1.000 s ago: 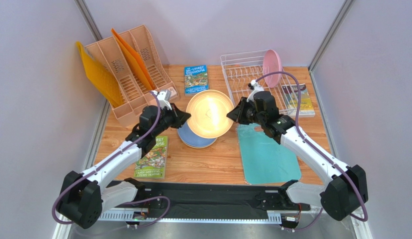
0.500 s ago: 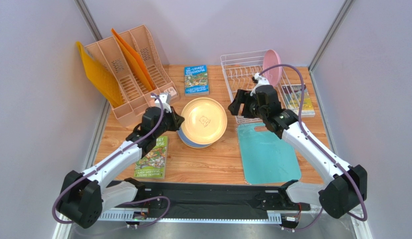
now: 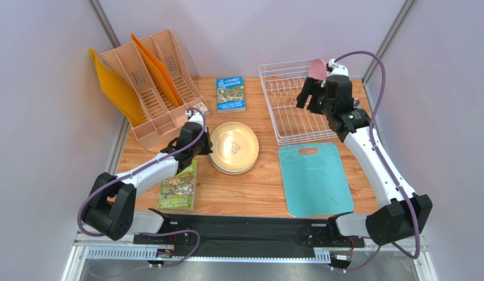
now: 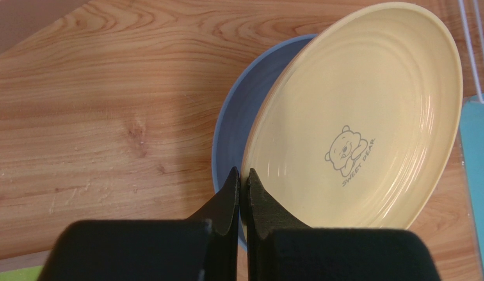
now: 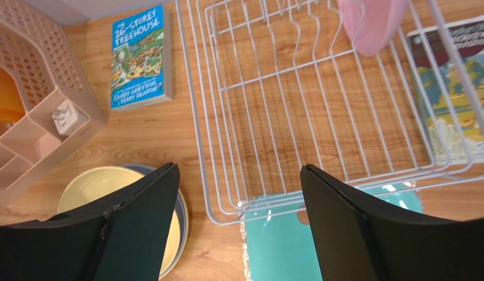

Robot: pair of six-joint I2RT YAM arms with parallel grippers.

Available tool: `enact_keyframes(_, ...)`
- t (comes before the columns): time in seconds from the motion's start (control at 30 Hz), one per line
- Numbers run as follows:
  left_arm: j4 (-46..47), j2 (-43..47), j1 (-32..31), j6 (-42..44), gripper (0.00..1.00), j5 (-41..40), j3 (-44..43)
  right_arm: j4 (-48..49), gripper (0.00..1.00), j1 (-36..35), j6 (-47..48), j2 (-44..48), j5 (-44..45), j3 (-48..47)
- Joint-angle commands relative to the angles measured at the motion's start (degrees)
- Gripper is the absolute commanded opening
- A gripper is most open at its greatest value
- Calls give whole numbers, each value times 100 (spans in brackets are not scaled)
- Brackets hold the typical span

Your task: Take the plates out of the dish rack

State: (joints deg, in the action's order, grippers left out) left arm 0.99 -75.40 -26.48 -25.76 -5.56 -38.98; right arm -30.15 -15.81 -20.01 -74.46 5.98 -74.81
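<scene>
I will swing my right gripper outward next and turn its open fingers toward the pink plate's upper rim [image 3: 318, 60], because this is the only plate still in the rack [image 3: 269, 99].
A cream-yellow plate [image 3: 234, 146] [image 4: 356, 117] lies slightly tilted on a light blue plate [image 4: 244, 123] at the table's middle. My left gripper [image 3: 204, 140] [image 4: 241, 175] is shut on the yellow plate's left rim. The white wire dish rack [image 3: 269, 99] [image 5: 194, 117] stands at the back right, with a pink plate [image 3: 317, 69] [image 5: 373, 20] upright at its far end. My right gripper [image 3: 307, 98] [image 5: 238, 168] hangs open above the rack, short of the pink plate, holding nothing.
A teal cutting board [image 3: 315, 178] [image 5: 285, 246] lies in front of the rack. A peach file organizer [image 3: 147, 88] with orange folders stands at the back left. Books lie at the back centre [image 3: 231, 93], front left [image 3: 178, 186] and beside the rack [image 5: 461, 88].
The yellow plate went from raised and tilted between both grippers down onto the blue plate. My right gripper let go, opened, and moved back over the rack toward the pink plate.
</scene>
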Motion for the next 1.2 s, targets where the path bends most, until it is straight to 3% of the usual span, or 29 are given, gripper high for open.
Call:
enact_keyframes(0.0, 226, -255, -6, 18, 0, -129, -329, -52, 82, 210, 401, -410, 552, -596)
enact_keyframes(0.07, 243, -300, -6, 27, 1, -190, -286, -44, 82, 254, 541, -604, 860, -824)
enact_keyframes(0.17, 497, -195, -6, 53, 14, -191, -93, 342, 82, 368, 778, -1070, 1598, -939)
enact_keyframes(0.33, 419, -107, -6, 194, 22, -138, -145, 1230, 81, 675, 1131, -2045, 2477, -1184)
enact_keyframes(0.4, 437, -89, -6, 203, 27, -103, -145, 1371, 81, 746, 1349, -2562, 2618, -1649)
enact_keyframes(0.57, 384, 112, -6, 246, 57, -138, -92, 1302, 80, 746, 1983, -3785, 3006, -3219)
enact_keyframes(0.63, 367, 209, -6, 326, 64, -164, -57, 1240, 79, 746, 2413, -4313, 3111, -3618)
enact_keyframes(0.73, 252, 385, -6, 449, 65, -226, -39, 1100, 77, 764, 2747, -4945, 3216, -4330)
enact_keyframes(0.9, 155, 719, -6, 493, 65, -147, -31, 1187, 51, 755, 3099, -5500, 3533, -4771)
enact_keyframes(0.97, 155, 815, -6, 493, 65, -147, -31, 1248, 47, 764, 3196, -5527, 3595, -4728)
enact_keyframes(1.1, 147, 886, -6, 545, 65, -164, -48, 1345, 24, 755, 3319, -5536, 3673, -4666)
enact_keyframes(1.17, 155, 886, -6, 554, 65, -173, -48, 1345, 23, 746, 3354, -5518, 3682, -4640)
